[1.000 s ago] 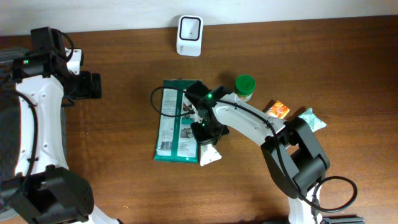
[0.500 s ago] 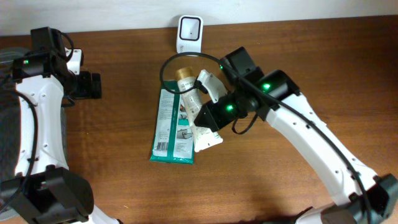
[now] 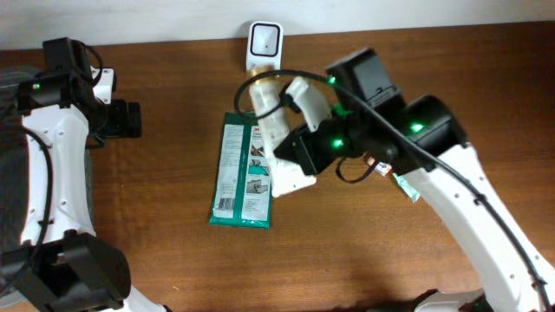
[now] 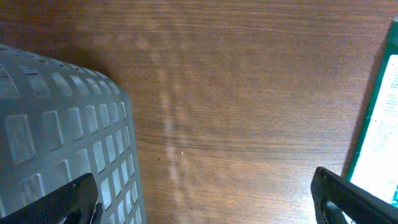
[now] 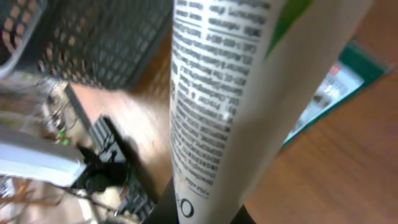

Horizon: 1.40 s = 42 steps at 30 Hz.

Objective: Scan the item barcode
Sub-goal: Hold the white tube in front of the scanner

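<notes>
My right gripper will next move away from the scanner (image 3: 264, 40), down by the orange and teal packets to release the tube, as the green packet is beneath it.
My right gripper (image 3: 299, 147) is shut on a white tube (image 3: 276, 130) with a tan cap, held tilted above the table with its cap end just below the white barcode scanner (image 3: 264, 40) at the back edge. In the right wrist view the tube (image 5: 249, 93) fills the frame, black print facing the camera, its flat end between the dark fingers (image 5: 165, 205). No barcode can be made out on it. My left gripper (image 3: 130, 120) hangs open far to the left, with nothing between its jaws (image 4: 202, 205).
A green flat packet (image 3: 243, 173) lies on the wood under the tube, its edge also in the left wrist view (image 4: 382, 137). A grey perforated basket (image 4: 56, 124) sits at the left. Small orange (image 3: 378, 162) and teal (image 3: 408, 186) packets peek out under my right arm.
My right arm has lifted the tube off the table beside the green packet and raised it almost straight up. The left arm has stayed still.
</notes>
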{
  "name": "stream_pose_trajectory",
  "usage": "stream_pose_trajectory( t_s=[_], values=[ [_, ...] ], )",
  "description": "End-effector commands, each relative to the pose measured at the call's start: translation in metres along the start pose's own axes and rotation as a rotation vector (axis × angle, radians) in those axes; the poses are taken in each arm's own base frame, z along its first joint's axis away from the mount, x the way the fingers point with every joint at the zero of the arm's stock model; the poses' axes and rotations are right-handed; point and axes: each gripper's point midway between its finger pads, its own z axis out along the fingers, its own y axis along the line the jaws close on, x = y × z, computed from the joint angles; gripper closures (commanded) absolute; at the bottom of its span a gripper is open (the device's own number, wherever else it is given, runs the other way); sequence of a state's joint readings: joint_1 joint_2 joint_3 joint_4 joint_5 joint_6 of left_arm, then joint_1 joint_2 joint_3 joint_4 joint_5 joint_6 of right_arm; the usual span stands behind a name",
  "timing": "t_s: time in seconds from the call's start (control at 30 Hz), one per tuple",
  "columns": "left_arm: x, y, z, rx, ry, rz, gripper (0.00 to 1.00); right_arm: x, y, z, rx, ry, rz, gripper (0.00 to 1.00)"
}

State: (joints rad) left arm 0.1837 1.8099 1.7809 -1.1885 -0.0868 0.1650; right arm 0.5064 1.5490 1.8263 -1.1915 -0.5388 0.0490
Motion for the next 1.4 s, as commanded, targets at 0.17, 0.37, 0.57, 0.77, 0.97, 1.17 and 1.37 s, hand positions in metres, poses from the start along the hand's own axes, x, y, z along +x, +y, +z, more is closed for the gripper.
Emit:
stream_pose_trajectory(
  t_s=[0.17,0.37,0.57,0.77,0.97,1.17,1.37],
  values=[
    [0.0,0.003,-0.008,-0.011,-0.017,0.005,0.01,-0.074,-0.059,0.005,0.331,-0.038,-0.144,0.96],
    [0.0,0.003,-0.008,-0.011,-0.017,0.005,0.01,-0.107,-0.159,0.047,0.718,-0.028,-0.222,0.96],
    [0.0,0.003,-0.008,-0.011,-0.017,0.005,0.01,-0.136,-0.246,0.092,1.06,-0.013,-0.369,0.96],
    [0.0,0.003,-0.008,-0.011,-0.017,0.005,0.01,-0.15,-0.295,0.139,1.185,-0.026,-0.497,0.96],
    [0.0,0.003,-0.008,-0.011,-0.017,0.005,0.01,-0.128,-0.343,0.157,1.291,0.052,-0.488,0.96],
    [0.0,0.003,-0.008,-0.011,-0.017,0.005,0.01,-0.122,-0.355,0.154,1.3,0.071,-0.474,0.96],
    [0.0,0.003,-0.008,-0.011,-0.017,0.005,0.01,-0.122,-0.354,0.155,1.299,0.104,-0.518,0.96]
  ],
)
